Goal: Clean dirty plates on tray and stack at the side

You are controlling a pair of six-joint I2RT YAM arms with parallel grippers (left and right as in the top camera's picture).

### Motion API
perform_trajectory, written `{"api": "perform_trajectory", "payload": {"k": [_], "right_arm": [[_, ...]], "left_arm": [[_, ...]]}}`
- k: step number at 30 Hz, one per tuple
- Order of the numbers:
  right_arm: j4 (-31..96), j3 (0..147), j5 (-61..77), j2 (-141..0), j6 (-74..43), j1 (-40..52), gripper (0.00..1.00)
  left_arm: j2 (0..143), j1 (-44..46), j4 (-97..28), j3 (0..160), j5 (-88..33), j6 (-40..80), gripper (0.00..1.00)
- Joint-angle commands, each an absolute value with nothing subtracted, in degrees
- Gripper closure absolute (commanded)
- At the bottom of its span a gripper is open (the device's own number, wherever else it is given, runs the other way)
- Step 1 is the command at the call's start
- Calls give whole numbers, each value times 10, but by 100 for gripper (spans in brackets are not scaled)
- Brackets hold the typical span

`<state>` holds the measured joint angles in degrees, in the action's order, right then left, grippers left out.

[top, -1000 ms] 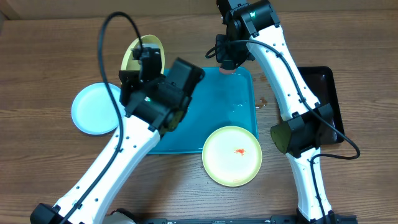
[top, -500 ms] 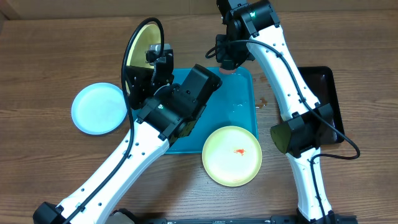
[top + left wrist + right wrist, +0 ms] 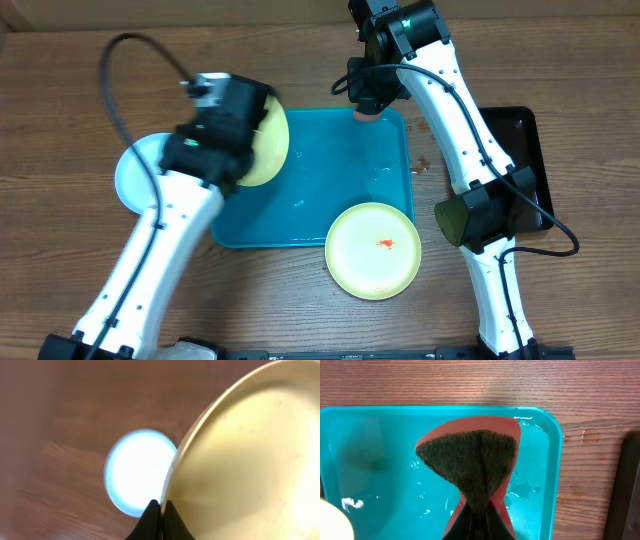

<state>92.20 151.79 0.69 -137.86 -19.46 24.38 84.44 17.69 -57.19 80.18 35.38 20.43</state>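
The plate in my left gripper will next go down and to the left in the overhead view, and my gripper will let go of it onto the pale blue plate (image 3: 135,178) (image 3: 141,473), because that one lies beside the tray.
My left gripper (image 3: 161,510) is shut on the rim of a pale yellow-green plate (image 3: 268,146), holding it tilted over the left end of the teal tray (image 3: 330,215); the plate fills the right half of the left wrist view (image 3: 250,455). A pale blue plate (image 3: 135,178) lies on the table left of the tray and also shows in the left wrist view (image 3: 137,470). A second yellow-green plate (image 3: 373,250) with a red smear lies at the tray's near right corner. My right gripper (image 3: 480,510) is shut on a pink sponge with a dark scrub face (image 3: 470,460), above the tray's far right part (image 3: 385,460).
A narrow black tray (image 3: 522,150) lies on the wood table right of the teal tray, partly under my right arm. Water drops sit on the teal tray and on the wood by its right rim (image 3: 424,165).
My left arm has swung left and toward the near side, carrying the yellow-green plate from behind the tray to over its left end. The right arm has not moved.
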Motion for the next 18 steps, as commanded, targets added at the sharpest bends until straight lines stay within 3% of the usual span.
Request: {"api": "perform_trajectory", "payload": {"k": [1,11,18], "right_arm": [[921,1534,12,-1366,-193,243,96],[927,1534,16,-1366,-193,243,96],[931,1534,16,-1366,-193,243,96]], "left_arm": [[849,65,-568,799,119,161,96],[929,-214,-522,740,-52,158,96],[1009,-308,-482,732,-83,156,96]]}}
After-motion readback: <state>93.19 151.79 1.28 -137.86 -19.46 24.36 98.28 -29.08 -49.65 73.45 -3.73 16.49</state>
